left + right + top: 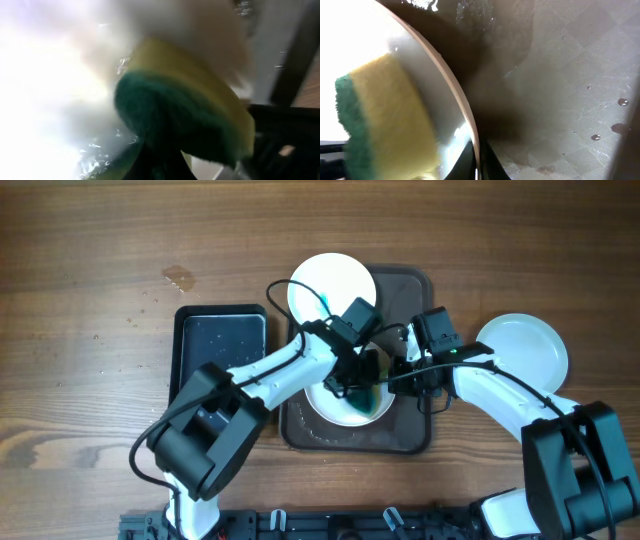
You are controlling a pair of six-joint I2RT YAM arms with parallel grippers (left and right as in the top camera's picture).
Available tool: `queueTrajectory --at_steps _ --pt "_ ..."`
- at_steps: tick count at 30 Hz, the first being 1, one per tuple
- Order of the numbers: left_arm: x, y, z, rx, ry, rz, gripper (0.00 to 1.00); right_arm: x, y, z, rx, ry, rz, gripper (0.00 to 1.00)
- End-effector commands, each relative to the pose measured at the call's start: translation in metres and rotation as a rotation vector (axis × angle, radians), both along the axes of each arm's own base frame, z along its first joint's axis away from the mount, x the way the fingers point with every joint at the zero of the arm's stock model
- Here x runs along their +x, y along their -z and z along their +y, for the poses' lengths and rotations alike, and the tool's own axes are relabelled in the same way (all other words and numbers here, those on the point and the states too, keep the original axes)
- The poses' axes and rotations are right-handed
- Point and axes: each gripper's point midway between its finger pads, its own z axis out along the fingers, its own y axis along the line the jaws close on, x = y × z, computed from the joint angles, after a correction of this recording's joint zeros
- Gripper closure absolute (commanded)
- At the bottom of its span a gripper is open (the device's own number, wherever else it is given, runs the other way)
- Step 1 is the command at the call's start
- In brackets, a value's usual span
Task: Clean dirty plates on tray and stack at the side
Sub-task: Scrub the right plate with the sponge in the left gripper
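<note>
Next, my left gripper moves up and to the left in the overhead view over the black tray to release the sponge, since that tray lies empty.
A brown tray [412, 432] holds two white plates. The far plate [325, 280] lies partly over the tray's back edge. The near plate [345, 412] has the green side of the sponge at its front right. My left gripper [362, 372] is shut on a yellow and green sponge [190, 115] pressed against the near plate. The sponge also shows in the right wrist view [385, 115]. My right gripper [476, 160] is shut on the rim of the near plate [455, 100]. A clean white plate [530, 345] lies on the table at the right.
A black tray [190, 340] with water drops lies left of the brown tray. The brown tray floor [570, 90] is wet with drops. A small stain [178, 277] marks the wooden table at the back left.
</note>
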Motion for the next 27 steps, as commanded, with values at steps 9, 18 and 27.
queueTrajectory --at_steps 9,18,27 --pt "0.036 -0.025 0.128 0.496 -0.235 -0.238 0.96 -0.015 0.023 -0.019 -0.104 0.008 0.058 0.96" --pt "0.035 -0.131 0.150 0.253 -0.326 -0.337 0.96 -0.015 0.023 -0.019 -0.104 0.008 0.059 0.96" --pt "0.021 -0.113 0.306 0.430 -0.576 -0.195 0.96 -0.005 0.019 -0.010 -0.054 0.001 0.021 0.96"
